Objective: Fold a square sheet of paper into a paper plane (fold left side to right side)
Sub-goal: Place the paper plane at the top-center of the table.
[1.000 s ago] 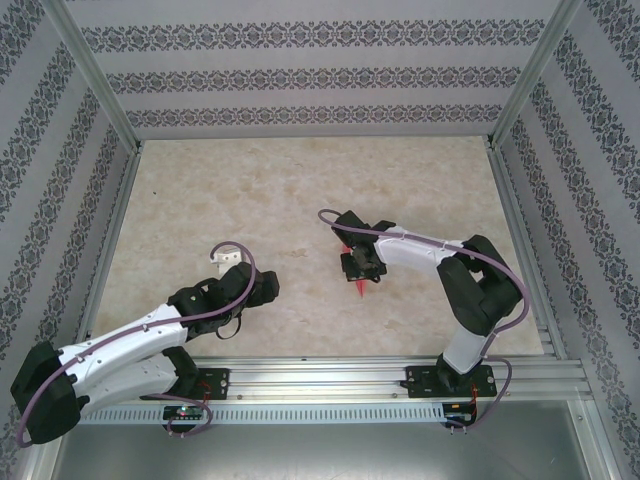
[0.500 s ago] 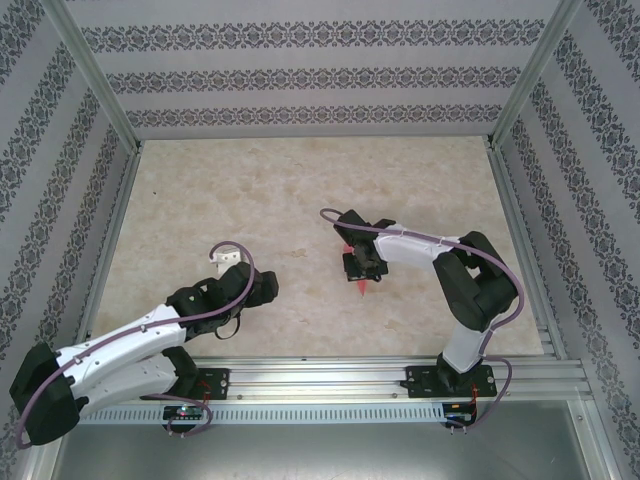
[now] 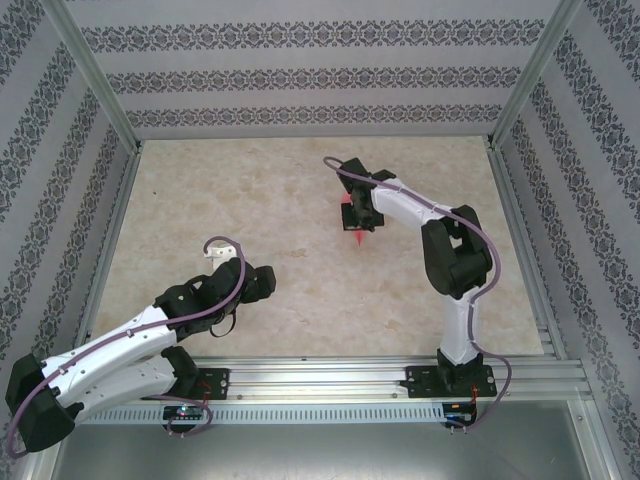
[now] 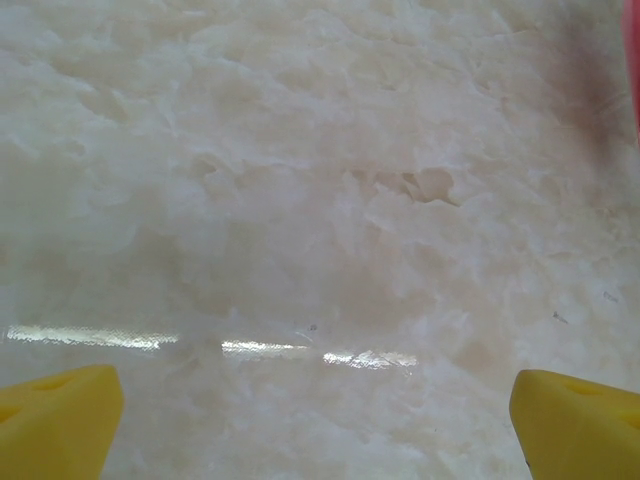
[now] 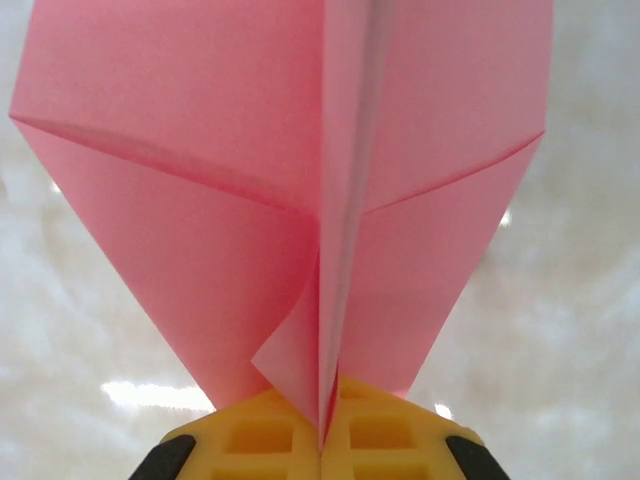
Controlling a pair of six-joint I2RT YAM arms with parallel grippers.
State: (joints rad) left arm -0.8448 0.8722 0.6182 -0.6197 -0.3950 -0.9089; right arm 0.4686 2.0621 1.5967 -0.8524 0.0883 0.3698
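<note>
The tabletop just outward of the robot's right gripper is bare and open, so next the right gripper should ease slightly that way and open its fingers to release the creased paper plane.
The paper plane (image 5: 300, 180) is pink-red, creased down its centre with wings spreading to both sides. In the right wrist view its centre fold stands between the yellow pads (image 5: 260, 440) of my right gripper (image 5: 322, 440), which is shut on it. From above, the right gripper (image 3: 357, 212) holds the plane (image 3: 359, 236) over the table's far middle, and its pointed end shows just below the fingers. My left gripper (image 3: 262, 280) hovers high at the near left. Its yellow fingertips (image 4: 60, 410) stand wide apart with nothing between them (image 4: 315, 395). A pink sliver (image 4: 633, 60) shows at the left wrist view's right edge.
The marble-patterned table top (image 3: 250, 190) is bordered by aluminium posts and patterned walls on three sides. A metal rail (image 3: 330, 380) with both arm bases runs along the near edge.
The right arm has stretched toward the far side, carrying the plane away from the table's middle. The left arm has shifted slightly left and stays open.
</note>
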